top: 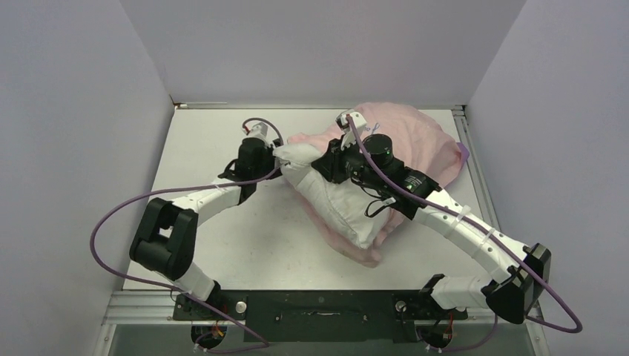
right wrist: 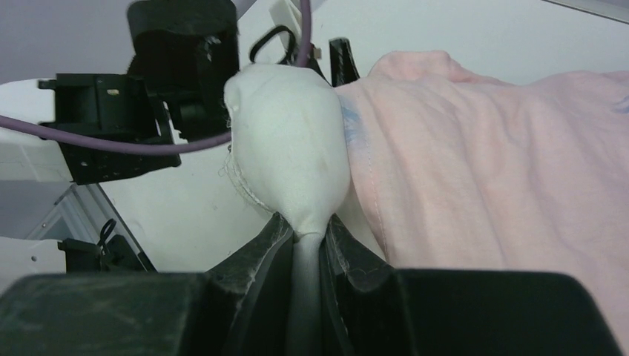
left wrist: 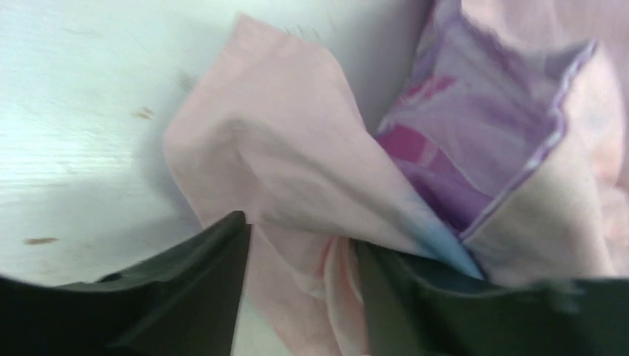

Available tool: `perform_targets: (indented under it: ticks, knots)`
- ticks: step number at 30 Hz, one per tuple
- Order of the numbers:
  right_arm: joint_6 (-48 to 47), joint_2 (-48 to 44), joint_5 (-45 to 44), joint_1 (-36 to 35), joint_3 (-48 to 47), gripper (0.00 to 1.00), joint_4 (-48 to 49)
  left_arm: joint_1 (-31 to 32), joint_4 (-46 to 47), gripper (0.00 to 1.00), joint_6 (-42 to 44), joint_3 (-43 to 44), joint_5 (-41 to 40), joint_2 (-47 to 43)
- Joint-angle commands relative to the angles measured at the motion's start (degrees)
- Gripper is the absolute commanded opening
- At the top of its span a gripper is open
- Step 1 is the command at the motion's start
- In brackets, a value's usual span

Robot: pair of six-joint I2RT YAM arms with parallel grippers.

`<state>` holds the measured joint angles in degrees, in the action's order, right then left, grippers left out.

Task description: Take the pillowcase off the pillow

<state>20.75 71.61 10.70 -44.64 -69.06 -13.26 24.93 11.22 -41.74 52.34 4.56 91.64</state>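
Note:
Next, my right gripper moves to the left in the top view and lets go of the white pillow corner [right wrist: 291, 137], since it already bulges bare beside the pink cloth [right wrist: 482, 163].
The white pillow [top: 337, 204] lies slanted in the middle of the table, its near part bare. The pillowcase [top: 415, 141] is turned pink side out and bunched over the pillow's far right part. My right gripper [top: 317, 165] is shut on the pillow's far left corner; in the right wrist view the white corner [right wrist: 285, 133] bulges out past the gripper [right wrist: 308, 226], with pink cloth [right wrist: 482, 163] to its right. My left gripper [top: 277, 152] sits at that same corner. In the left wrist view it [left wrist: 300, 233] holds a fold of the pink cloth [left wrist: 282, 163], and some purple outside [left wrist: 475, 148] shows.
The white tabletop [top: 222, 245] has grey walls on the left, back and right. A metal rail [top: 460, 111] runs along the back right corner. My left arm [right wrist: 111, 133] shows close behind the pillow corner in the right wrist view.

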Motion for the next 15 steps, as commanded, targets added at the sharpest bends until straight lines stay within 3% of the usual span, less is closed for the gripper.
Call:
perform_targets:
  ticks: [1,8,12,15]
  knots:
    - [3.9,2.9,-0.3,0.3,-4.9,0.05,7.8,-7.5,-2.6,0.63,-0.6,3.8,-1.8,-7.4]
    - [4.8,11.0,1.7,0.4,-10.5,0.1,4.6,-14.8,-20.4,0.86,4.3,3.5,-3.8,-18.3]
    - [4.5,14.7,4.1,0.5,-13.6,0.21,2.7,-14.8,-26.3,0.86,8.5,1.7,-2.7,-23.6]
    - [2.5,16.2,3.1,0.7,-15.8,0.36,-0.3,-14.2,-31.0,0.86,11.1,1.1,-2.6,-26.9]
